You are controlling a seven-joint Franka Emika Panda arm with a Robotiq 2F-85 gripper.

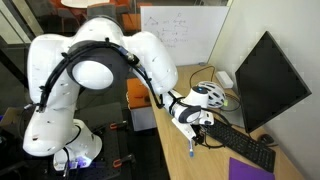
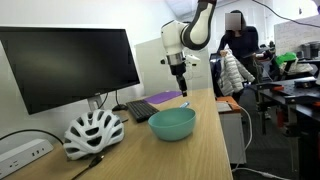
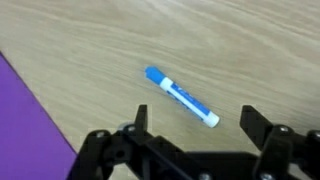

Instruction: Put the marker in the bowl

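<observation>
My gripper needs to come down next with a turn onto the marker's capless white end (image 1: 191, 146) (image 3: 209, 118), because the marker lies at an angle to the open fingers.
The marker (image 3: 182, 97), whitish with a blue cap, lies flat on the wooden desk in the wrist view, between and just ahead of my open gripper's (image 3: 198, 122) two fingers. In both exterior views the gripper (image 1: 192, 124) (image 2: 181, 80) hangs above the desk with nothing in it. The marker (image 1: 192, 150) lies below it near the desk edge, a tiny blue speck (image 2: 184, 104) in an exterior view. The teal bowl (image 2: 172, 123) stands on the desk closer to the camera, beside the helmet. It does not show in the wrist view.
A white bicycle helmet (image 2: 93, 130) (image 1: 210, 95), a black keyboard (image 1: 240, 145) (image 2: 141, 110) and a monitor (image 1: 265, 80) (image 2: 65, 65) stand along the desk. A purple mat (image 3: 25, 120) (image 1: 250, 170) lies next to the marker. A person (image 2: 236, 55) stands beyond the desk.
</observation>
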